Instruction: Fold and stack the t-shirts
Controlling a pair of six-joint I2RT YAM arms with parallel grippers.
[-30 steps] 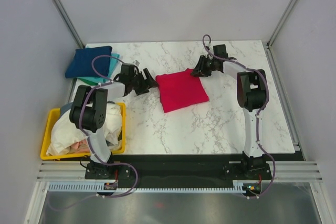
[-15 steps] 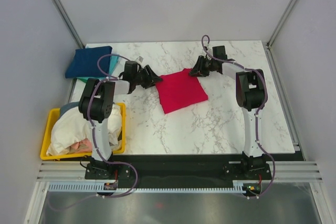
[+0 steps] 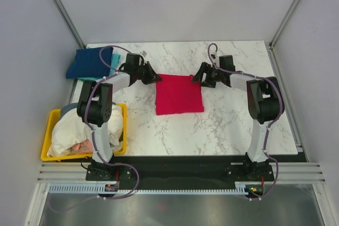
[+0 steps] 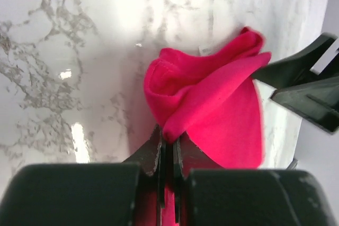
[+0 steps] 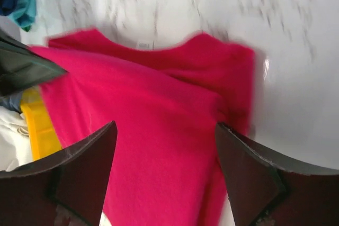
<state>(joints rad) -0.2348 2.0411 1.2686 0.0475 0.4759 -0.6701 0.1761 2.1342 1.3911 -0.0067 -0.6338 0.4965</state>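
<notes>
I should lift my left gripper and carry the red t-shirt point(image 3: 178, 94) onto the stack point(image 3: 89, 63) to release it there, because the stack is to the gripper's left in the top view.
A folded red t-shirt point(image 3: 178, 94) lies flat in the middle of the marble table. My left gripper point(image 3: 155, 78) is at its far left corner, shut on a pinch of the red cloth point(image 4: 212, 99). At the far right corner my right gripper point(image 3: 197, 76) stands open, with the red t-shirt point(image 5: 159, 130) spread between its fingers and nothing held. A stack of folded t-shirts, dark blue point(image 3: 87, 62) over teal point(image 3: 114, 62), sits at the table's far left.
A yellow bin point(image 3: 50, 125) holding white and pinkish clothes stands at the near left beside the left arm's base. Grey walls and metal posts close in the table on three sides.
The left gripper reached the red shirt's far left corner and shut on it. The right gripper opened and shifted right. The shirt turned and now lies squarer to the table.
</notes>
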